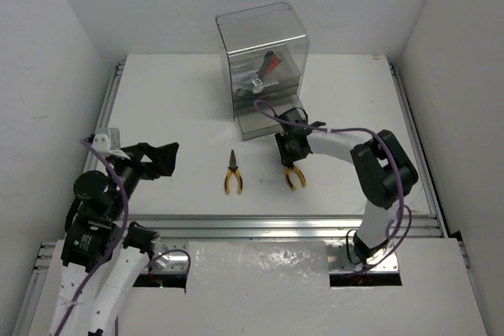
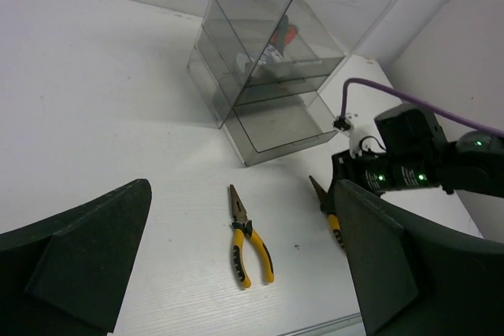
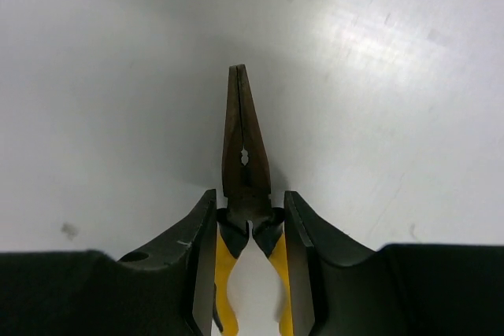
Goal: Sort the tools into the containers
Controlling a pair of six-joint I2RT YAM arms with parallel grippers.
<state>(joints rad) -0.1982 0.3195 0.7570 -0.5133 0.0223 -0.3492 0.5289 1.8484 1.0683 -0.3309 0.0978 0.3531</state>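
The container's lowest tray [image 1: 259,122] is open and empty, so my right gripper will next lift the pliers, carry them outward while turning, lower them into that tray and let go.
One pair of yellow-handled pliers [image 1: 232,172] lies loose on the table, nose pointing away; it also shows in the left wrist view [image 2: 248,245]. My right gripper [image 1: 288,156] is low over a second pair of yellow-handled pliers [image 1: 296,178]. In the right wrist view its fingers [image 3: 201,241] close on both sides of those pliers [image 3: 246,155] at the joint. My left gripper [image 1: 161,159] is open and empty, above the table to the left. The clear smoky container [image 1: 264,45] stands at the back, with a red-handled tool [image 1: 272,60] and other tools inside.
The container's lowest tray [image 2: 279,123] juts out toward the arms. White walls stand on both sides and behind. An aluminium rail [image 1: 276,222] runs along the table's near edge.
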